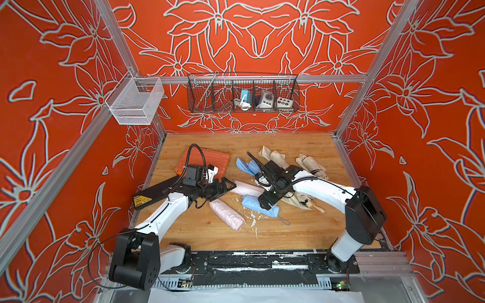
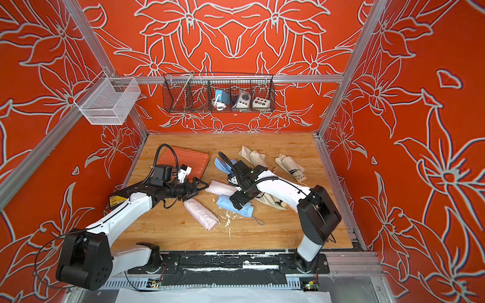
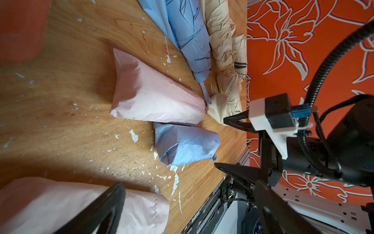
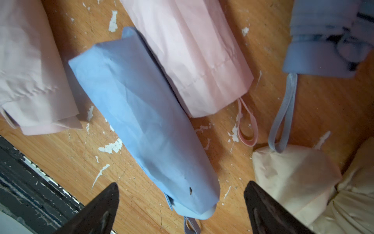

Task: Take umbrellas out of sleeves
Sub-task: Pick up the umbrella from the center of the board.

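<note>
The robot will next move its right gripper down, away from the umbrella's loop end, and close it across the sleeve's middle (image 1: pixel 255 204) (image 4: pixel 153 134), because the light blue sleeve lies below between the gripper's open fingers.
Several umbrellas in smooth sleeves lie mid-table. My right gripper (image 1: pixel 263 206) (image 4: pixel 182 210) hangs open over the handle end of a light blue sleeved umbrella (image 1: pixel 250 204) (image 4: pixel 141 113), one finger on each side and neither touching it. My left gripper (image 1: pixel 228 187) (image 3: pixel 186 208) is open and empty. It hovers between two pink sleeved umbrellas, one lying nearer the front (image 1: pixel 227 215) (image 3: pixel 60 202) and one lying farther back (image 1: pixel 246 189) (image 3: pixel 153 99). A bare blue umbrella (image 1: pixel 245 165) and bare cream umbrellas (image 1: pixel 312 164) lie behind them. A bare cream umbrella (image 4: pixel 293 174) lies partly under my right arm.
An orange tool case (image 1: pixel 207 160) sits at the back left. A black case (image 1: pixel 154 192) leans at the table's left edge under my left arm. A wire basket (image 1: pixel 242 93) hangs on the back wall. White paint flecks (image 1: pixel 253 219) dot the wood.
</note>
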`<move>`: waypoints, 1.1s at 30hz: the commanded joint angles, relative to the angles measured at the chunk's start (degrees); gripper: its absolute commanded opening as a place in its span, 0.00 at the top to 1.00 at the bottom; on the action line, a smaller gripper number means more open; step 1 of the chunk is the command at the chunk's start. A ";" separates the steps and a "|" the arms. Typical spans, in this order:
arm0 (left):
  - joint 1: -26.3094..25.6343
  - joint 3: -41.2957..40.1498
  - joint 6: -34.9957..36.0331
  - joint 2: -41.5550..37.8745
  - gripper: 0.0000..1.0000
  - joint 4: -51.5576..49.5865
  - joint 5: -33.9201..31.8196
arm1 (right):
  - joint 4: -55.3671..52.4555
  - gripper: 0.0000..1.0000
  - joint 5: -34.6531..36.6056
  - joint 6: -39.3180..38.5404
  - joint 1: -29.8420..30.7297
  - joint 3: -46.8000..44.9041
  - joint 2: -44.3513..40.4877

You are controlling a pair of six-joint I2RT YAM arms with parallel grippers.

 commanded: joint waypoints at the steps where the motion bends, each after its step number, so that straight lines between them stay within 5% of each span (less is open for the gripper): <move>1: 0.32 0.27 1.29 0.04 0.02 -0.35 0.73 | -0.17 0.02 0.70 -2.72 0.78 2.57 2.49; 19: 0.48 0.38 1.73 1.72 0.02 -0.48 1.82 | 1.32 0.08 -3.03 -4.09 1.92 5.45 12.18; 33: 0.51 0.27 1.42 3.06 0.02 0.61 2.64 | 3.64 0.31 -2.98 -1.96 2.06 3.29 11.96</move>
